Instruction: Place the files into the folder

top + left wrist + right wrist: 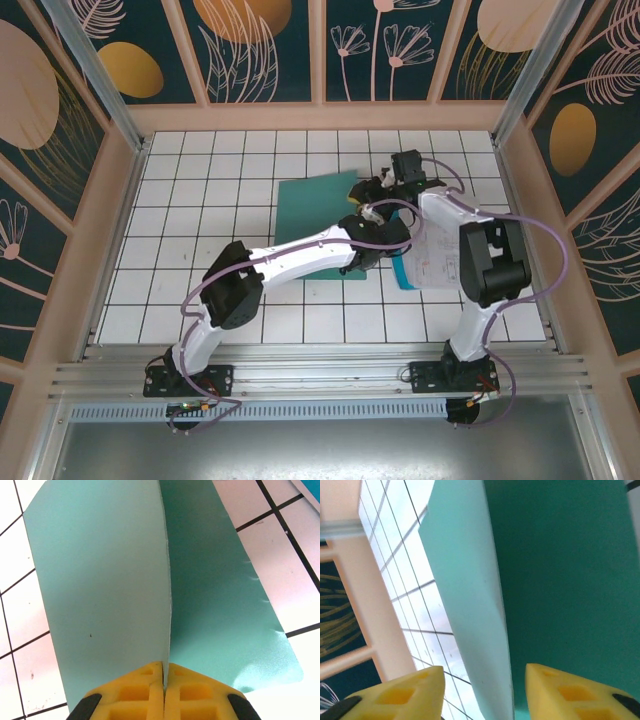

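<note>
Bare tiles lie across the folder (315,210). The raised edge, which still overhangs the flat cover, swings across toward them next, and my left gripper releases it.
The teal-green folder (315,210) lies open on the white gridded table, one cover raised on edge. In the left wrist view my left gripper (164,672) is shut on the edge of that raised cover (100,580), and the other cover (225,605) lies flat below it. My right gripper (484,672) stands open, with the raised cover's edge (470,605) passing between its yellow fingers untouched. From above, both grippers meet at the folder's right side, the left (362,258) nearer and the right (362,195) farther. The files (440,262), white printed sheets, lie to the right under my right arm.
A wooden frame with patterned panels (320,110) walls the table on three sides. Both arms cross over the middle right of the table. Bare grid tiles (200,200) spread to the left of the folder.
</note>
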